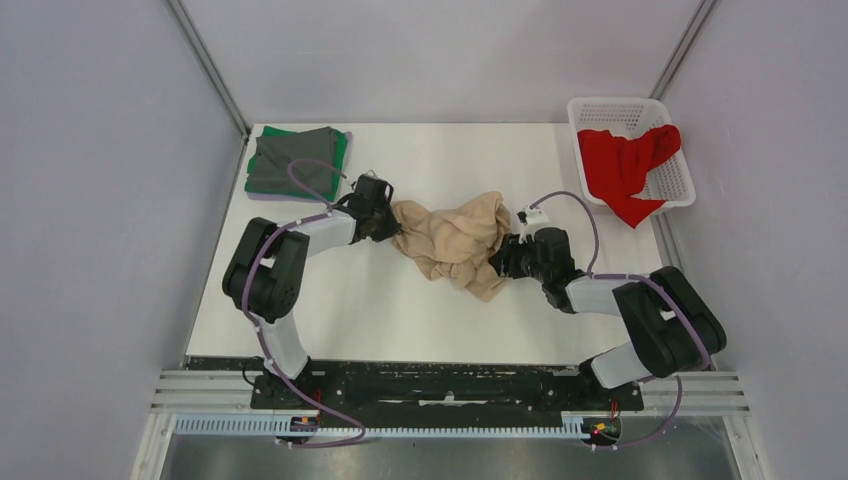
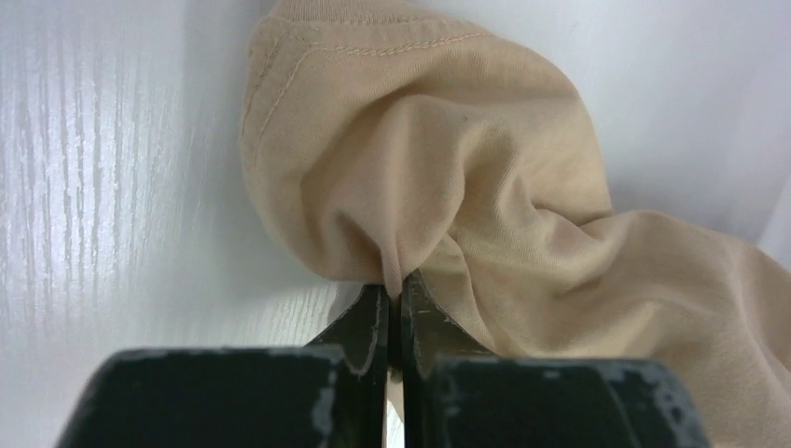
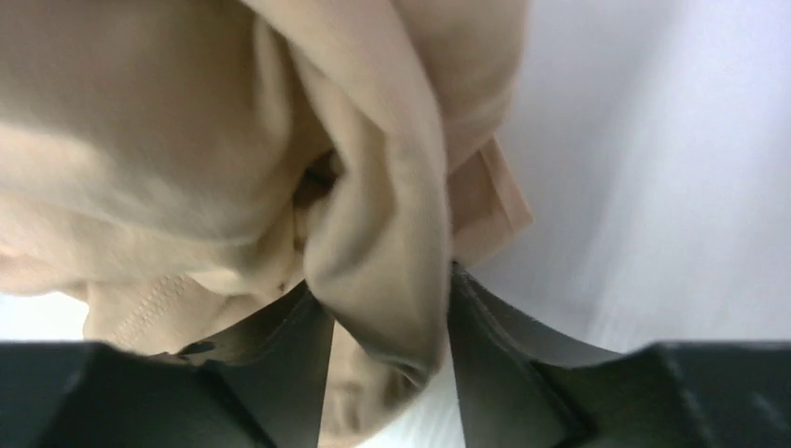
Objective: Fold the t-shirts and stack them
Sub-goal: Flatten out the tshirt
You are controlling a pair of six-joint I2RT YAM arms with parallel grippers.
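I should raise the crumpled shirt with my left gripper next, pull it taut, lower it onto the bare tabletop by the folded stack and release it. That spot is outward of my left gripper.
The beige t-shirt (image 1: 455,240) lies crumpled in the middle of the white table (image 1: 400,310). My left gripper (image 1: 388,222) is at its left edge and is shut on a pinched fold of it (image 2: 396,285); the shirt (image 2: 420,159) bunches up just past the tips. My right gripper (image 1: 500,258) is at the shirt's right edge. Its jaws stand partly apart with a thick fold of the shirt (image 3: 382,243) between them (image 3: 387,299). The red t-shirt (image 1: 625,165) lies half in the basket. The folded dark grey shirt (image 1: 290,160) tops a stack over a green one (image 1: 340,148) and a lavender one (image 1: 262,196).
The white lattice basket (image 1: 610,103) stands at the table's far right corner, the red shirt spilling over its front rim. The folded stack sits at the far left corner. Grey walls close in both sides and the back.
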